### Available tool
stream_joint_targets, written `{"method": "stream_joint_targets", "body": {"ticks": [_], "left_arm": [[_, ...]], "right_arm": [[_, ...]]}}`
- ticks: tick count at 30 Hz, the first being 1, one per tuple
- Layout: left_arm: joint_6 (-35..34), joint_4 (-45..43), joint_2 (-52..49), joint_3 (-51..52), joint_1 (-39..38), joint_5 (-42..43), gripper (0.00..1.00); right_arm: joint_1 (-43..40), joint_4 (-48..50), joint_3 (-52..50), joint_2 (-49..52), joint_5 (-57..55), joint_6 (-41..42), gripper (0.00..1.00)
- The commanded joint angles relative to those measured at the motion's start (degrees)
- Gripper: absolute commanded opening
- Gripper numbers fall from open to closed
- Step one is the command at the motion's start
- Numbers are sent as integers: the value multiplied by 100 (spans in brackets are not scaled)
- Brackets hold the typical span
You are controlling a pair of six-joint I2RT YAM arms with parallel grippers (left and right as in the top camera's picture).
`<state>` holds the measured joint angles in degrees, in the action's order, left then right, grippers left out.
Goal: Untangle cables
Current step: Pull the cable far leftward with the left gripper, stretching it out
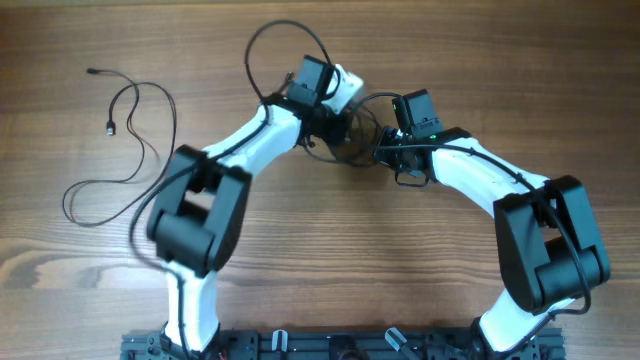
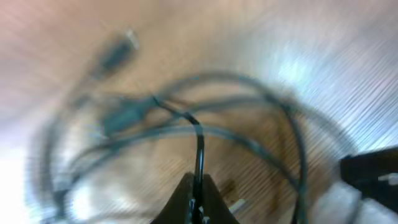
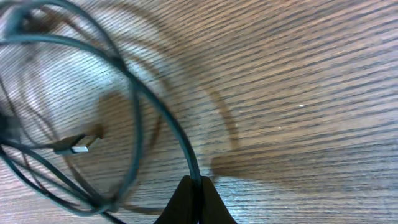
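Observation:
I will next pull my left gripper's piece of cable left in the overhead view, as it runs among the cable loops, and free it over bare tabletop (image 1: 266,176) beside the tangle.
A tangle of thin black cables (image 1: 352,138) lies at the table's back middle, between my two grippers. My left gripper (image 1: 322,112) is shut on one cable; in the left wrist view the cable (image 2: 199,149) rises from the closed jaws (image 2: 198,186) into blurred loops. My right gripper (image 1: 385,150) is shut on another strand; in the right wrist view that cable (image 3: 168,124) curves up from the closed jaws (image 3: 198,185). A silver-tipped plug (image 3: 79,144) lies inside the loops. A separate thin cable (image 1: 130,140) lies spread out at the left.
The wooden table (image 1: 500,80) runs bare to the right and front. A loop of black cable (image 1: 285,40) arcs behind the left gripper. The arm bases (image 1: 300,345) stand at the front edge.

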<state>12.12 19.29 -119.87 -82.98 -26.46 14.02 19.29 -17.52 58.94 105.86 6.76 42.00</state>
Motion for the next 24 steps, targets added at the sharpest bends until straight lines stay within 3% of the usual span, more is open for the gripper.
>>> {"method": "stream_joint_targets", "body": {"ticks": [1,6,12,19,24], "left_arm": [[-693,-90,1449,-72,260,-780,4],[-1694,-210,2811,-72,964,-1134,4],[-3263,-280,3960,-72,2354,-1137,4],[-4551,-184,4218,-72,4343,-1134,4],[-4712,103,4207,-70,5357,-1165,4]], "right_arm": [[-20,-52,-57,-116,-317,42,4],[-20,-46,-57,-66,-404,66,4],[-24,-7,-57,28,-452,166,4],[-26,-4,-57,31,-549,168,4],[-74,52,-57,31,-745,170,4]]}}
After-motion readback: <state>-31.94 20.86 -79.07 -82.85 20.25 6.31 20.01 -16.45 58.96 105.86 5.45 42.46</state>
